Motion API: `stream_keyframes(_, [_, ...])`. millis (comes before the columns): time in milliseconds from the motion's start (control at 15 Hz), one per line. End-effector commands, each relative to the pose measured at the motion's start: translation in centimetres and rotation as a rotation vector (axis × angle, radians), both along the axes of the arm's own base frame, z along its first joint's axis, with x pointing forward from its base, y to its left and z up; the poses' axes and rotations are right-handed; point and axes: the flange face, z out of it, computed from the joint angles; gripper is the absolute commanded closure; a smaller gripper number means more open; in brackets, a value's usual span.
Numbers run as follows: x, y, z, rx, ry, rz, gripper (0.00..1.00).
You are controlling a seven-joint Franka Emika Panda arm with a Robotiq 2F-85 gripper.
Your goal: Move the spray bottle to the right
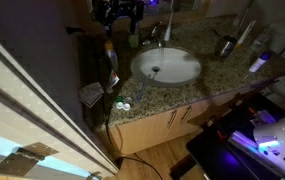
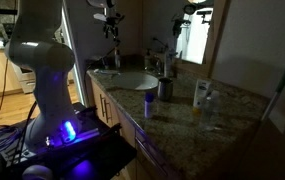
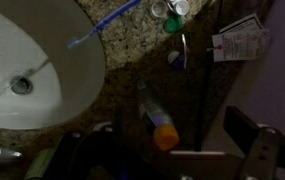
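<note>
My gripper lowers its fingers on either side of the spray bottle's orange head [image 3: 162, 132] next.
The spray bottle [image 1: 110, 58] stands upright on the granite counter beside the sink, a dark slim body with an orange-red head. In the wrist view I look down on its orange head [image 3: 162, 132]. It also shows in an exterior view [image 2: 112, 52], small and dim. My gripper [image 1: 118, 12] hangs above the bottle, well clear of it in both exterior views [image 2: 108, 17]. In the wrist view its dark fingers [image 3: 172, 128] stand open on either side of the bottle's head, holding nothing.
The white sink [image 1: 166, 66] lies next to the bottle, with the faucet [image 2: 160, 58] behind it. A metal cup [image 2: 165, 88] and a short greenish-yellow bottle [image 2: 199, 100] stand further along the counter. A blue toothbrush [image 3: 102, 22] and a paper tag [image 3: 240, 42] lie near the bottle.
</note>
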Motion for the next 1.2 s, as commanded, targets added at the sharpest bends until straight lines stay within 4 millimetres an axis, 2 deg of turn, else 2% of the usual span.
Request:
stream_keyframes(0, [2.0,0.4,-4.1,-0.075,0.013,-0.05,0.0])
stream_keyframes(267, [3.8,1.8,-7.4,-0.051,0.003,-0.075,0.0])
stream_keyframes(400, [4.8,2.5,-8.4,-0.025,-0.014,-0.089,0.0])
stream_keyframes(733, [6.7,3.3,-10.1,-0.008,-0.071,-0.121,0.0])
stream_keyframes(800, [6.0,2.8,-9.5,-0.006,-0.048,-0.106,0.0])
stream_keyframes(1000, [6.0,2.9,-9.8,-0.007,-0.047,-0.106,0.0])
stream_keyframes(1067, [6.0,2.8,-9.7,-0.008,-0.051,-0.097,0.18])
stream_keyframes(1133, [6.0,2.8,-9.8,-0.009,-0.055,-0.098,0.27])
